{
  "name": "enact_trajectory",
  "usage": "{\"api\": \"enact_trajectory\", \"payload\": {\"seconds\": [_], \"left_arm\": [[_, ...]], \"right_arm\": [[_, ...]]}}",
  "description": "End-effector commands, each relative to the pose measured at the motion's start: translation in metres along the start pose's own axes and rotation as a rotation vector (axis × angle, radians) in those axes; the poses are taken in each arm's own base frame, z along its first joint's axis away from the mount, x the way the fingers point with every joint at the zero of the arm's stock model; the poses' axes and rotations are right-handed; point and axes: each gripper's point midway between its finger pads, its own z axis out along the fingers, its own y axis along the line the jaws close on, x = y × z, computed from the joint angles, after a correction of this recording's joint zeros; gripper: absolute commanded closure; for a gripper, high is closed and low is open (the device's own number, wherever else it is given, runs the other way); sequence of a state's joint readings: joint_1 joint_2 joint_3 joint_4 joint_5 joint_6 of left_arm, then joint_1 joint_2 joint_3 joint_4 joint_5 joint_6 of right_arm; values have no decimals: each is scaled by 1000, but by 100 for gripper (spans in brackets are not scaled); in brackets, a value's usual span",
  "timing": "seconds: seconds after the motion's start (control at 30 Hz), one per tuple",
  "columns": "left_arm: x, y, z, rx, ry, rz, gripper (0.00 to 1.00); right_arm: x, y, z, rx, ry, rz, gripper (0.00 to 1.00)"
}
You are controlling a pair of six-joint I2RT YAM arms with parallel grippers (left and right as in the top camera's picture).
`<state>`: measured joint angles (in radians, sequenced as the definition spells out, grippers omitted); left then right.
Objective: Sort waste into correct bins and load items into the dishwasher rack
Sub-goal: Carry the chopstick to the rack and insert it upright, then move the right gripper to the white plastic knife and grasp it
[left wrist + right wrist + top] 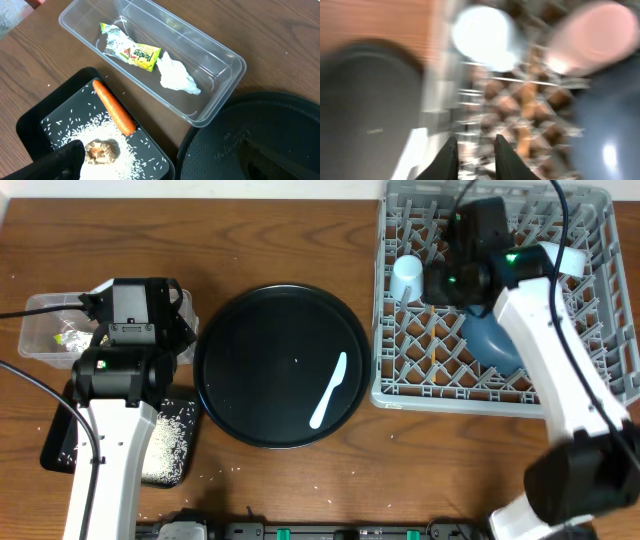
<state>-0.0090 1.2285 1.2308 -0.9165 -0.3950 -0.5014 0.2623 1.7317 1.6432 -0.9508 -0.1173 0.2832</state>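
Note:
Next, my right gripper moves back, down and to the left in the overhead view onto the near half of the unracked white knife, which lies below and that way.
The clear box (226, 56) holds a yellow-green wrapper (137, 52), foil (112, 37) and a crumpled tissue (177, 77). Beside it, the shallow black tray (30, 125) holds an orange carrot (114, 107), a brown lump (101, 151) and scattered rice (127, 161). My left gripper (160, 169) hangs open above the tray's corner, holding nothing. The grey rack (600, 350) holds a light blue cup (407, 278), a dark blue plate (490, 342) and a pink cup (592, 35). My right gripper (475, 155) hovers over the rack, jaws slightly apart and empty; its view is blurred.
A large round black tray (250, 340) lies mid-table between the clear box and the rack, with a white knife (330, 390) on its right side. Loose rice grains are scattered on the wood near the shallow black tray.

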Motion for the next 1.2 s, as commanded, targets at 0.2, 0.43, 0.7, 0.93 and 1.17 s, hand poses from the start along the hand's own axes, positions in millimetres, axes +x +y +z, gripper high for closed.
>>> {"api": "enact_trajectory", "payload": {"seconds": [0.2, 0.43, 0.7, 0.93, 1.17], "left_arm": [[-1, 2, 0, -9, -1, -18, 2], [-1, 2, 0, -9, -1, -18, 2], [-1, 2, 0, -9, -1, -18, 2], [-1, 2, 0, -9, -1, -18, 2], [-1, 2, 0, -9, -1, -18, 2]], "right_arm": [[77, 127, 9, -127, 143, 73, 81], [147, 136, 53, 79, 217, 150, 78], [195, 130, 93, 169, 250, 263, 70], [214, 120, 118, 223, 274, 317, 72], [234, 115, 146, 267, 317, 340, 72]]}}
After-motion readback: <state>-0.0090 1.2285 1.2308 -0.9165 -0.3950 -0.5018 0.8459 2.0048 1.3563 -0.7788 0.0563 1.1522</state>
